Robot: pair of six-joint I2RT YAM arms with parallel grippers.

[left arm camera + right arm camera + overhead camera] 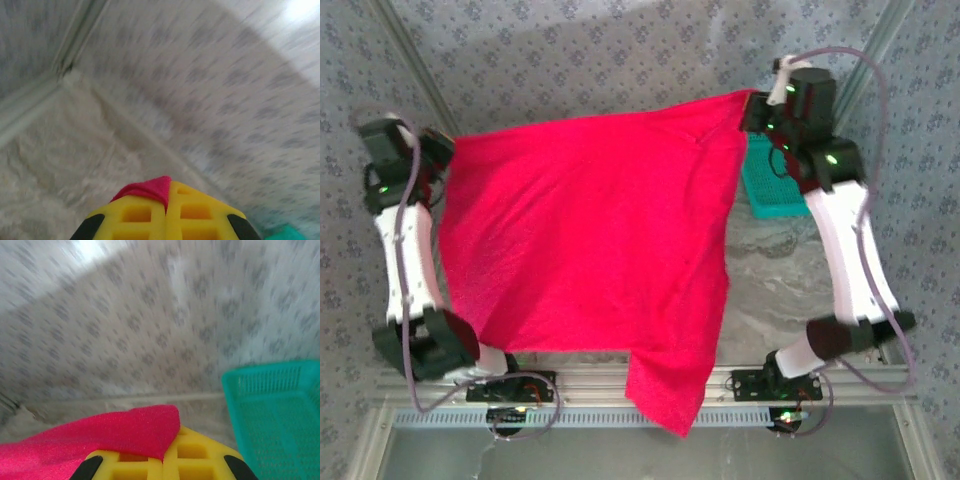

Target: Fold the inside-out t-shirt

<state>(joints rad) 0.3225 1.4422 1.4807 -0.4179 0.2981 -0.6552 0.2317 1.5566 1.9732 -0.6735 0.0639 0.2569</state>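
The shirt's far corner in my left gripper should go down toward the table next and then be let go, because the cloth still hangs stretched above the table.
The bright red towel (590, 230) hangs stretched between both arms above the table, one flap drooping past the near edge. My left gripper (448, 148) is shut on the towel's far left corner; in the left wrist view a red tip of cloth (150, 189) pokes out between the closed yellow fingers (200, 215). My right gripper (752, 110) is shut on the far right corner; in the right wrist view the red cloth (100, 437) drapes over the left yellow finger (135, 462) and is pinched at the seam.
A teal mesh basket (775, 185) sits at the right under the right arm, also at the right of the right wrist view as the basket (280, 410). Patterned walls enclose the marbled table (770, 280). A metal rail (620, 385) runs along the near edge.
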